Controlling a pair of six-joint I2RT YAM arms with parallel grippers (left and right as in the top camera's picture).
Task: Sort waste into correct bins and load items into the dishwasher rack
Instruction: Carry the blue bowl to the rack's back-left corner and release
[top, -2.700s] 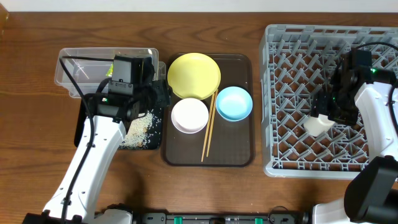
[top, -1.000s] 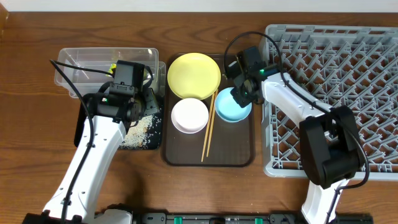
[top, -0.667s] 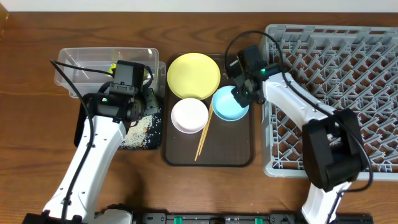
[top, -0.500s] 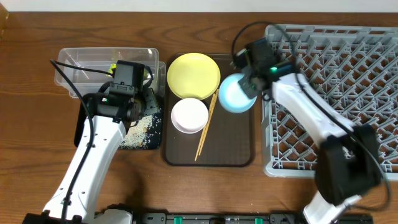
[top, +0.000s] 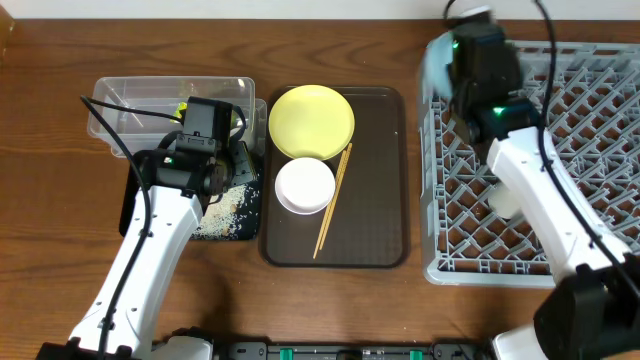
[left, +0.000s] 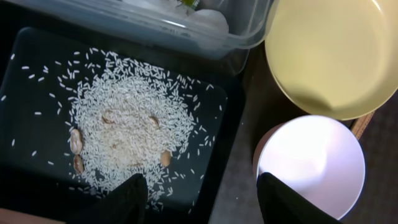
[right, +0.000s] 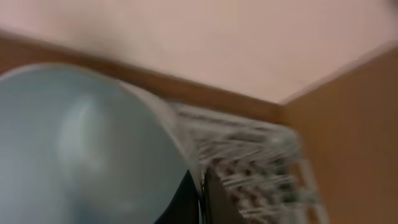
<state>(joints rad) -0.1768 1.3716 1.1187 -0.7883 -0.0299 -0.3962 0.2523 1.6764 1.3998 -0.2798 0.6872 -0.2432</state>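
The right gripper will next lower the bowl, still held high, into the rack's far corner slots by the serving tray below and release the bowl's rim.
My right gripper (right: 200, 202) is shut on the rim of the light blue bowl (right: 81, 149). It holds the bowl tilted, high above the left edge of the grey dishwasher rack (top: 560, 200); overhead the bowl (top: 433, 62) is a blur. A small white cup (top: 506, 200) lies in the rack. My left gripper (left: 202, 199) hangs open and empty over the black tray's (left: 25, 56) right edge, beside the rice (left: 127, 134). The yellow plate (top: 311, 120), white bowl (top: 305, 185) and chopsticks (top: 333, 200) lie on the brown serving tray (top: 375, 230). The wrapper (top: 183, 108) sits in the clear tub (top: 130, 100).
The clear tub (left: 155, 25) stands right behind the black tray (top: 135, 205), touching it. A few peanuts (left: 76, 142) lie among the rice. The brown serving tray sits between the bins and the rack. Bare wooden table (top: 40, 200) lies at the left.
The right gripper closed on the blue bowl and lifted it off the brown tray, up and right to the rack's edge. The chopsticks got nudged askew. The left arm shifted a little.
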